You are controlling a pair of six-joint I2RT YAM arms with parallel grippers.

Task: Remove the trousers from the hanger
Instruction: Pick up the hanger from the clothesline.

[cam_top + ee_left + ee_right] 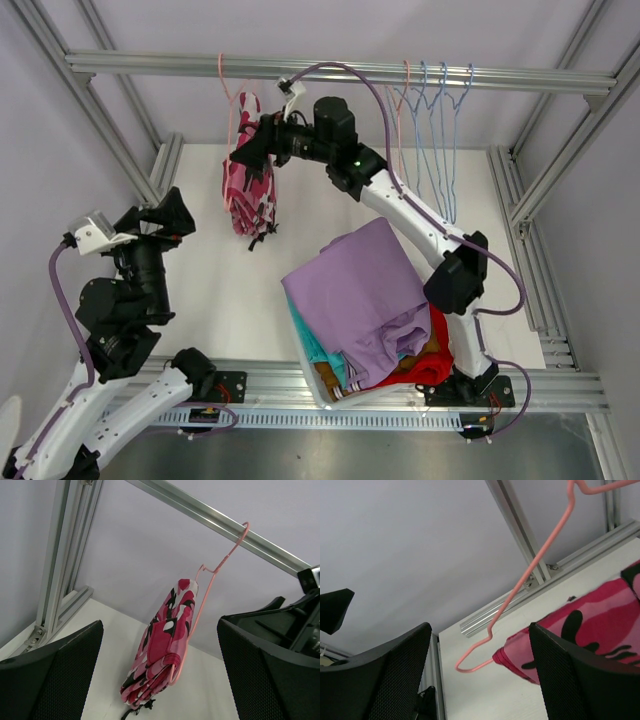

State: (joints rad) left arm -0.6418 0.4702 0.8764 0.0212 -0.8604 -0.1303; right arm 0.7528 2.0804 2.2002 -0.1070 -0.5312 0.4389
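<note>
I will move my open right gripper to the left in the top view next, around the side wire of the hanger, and close it, because that wire is still ahead of the opening between its fingers.
The pink camouflage trousers point(250, 195) hang folded over a pink wire hanger point(228, 95) hooked on the top rail. My right gripper point(243, 150) is at the top of them, open. In the right wrist view the hanger's point(530, 575) bent end lies ahead of the opening between the spread fingers and the trousers point(590, 625) sit by the right finger, with nothing gripped. My left gripper point(172, 212) stands open to the left of the trousers point(160, 650), facing them from a distance. The hanger point(220, 565) shows partly in that view.
A white basket point(325, 385) at the front middle holds lilac trousers point(360, 290) on top, with teal point(315, 345), red point(430, 350) and mustard point(415, 362) ones under them. Several bare blue and pink hangers point(440, 130) hang on the rail point(520, 80) to the right.
</note>
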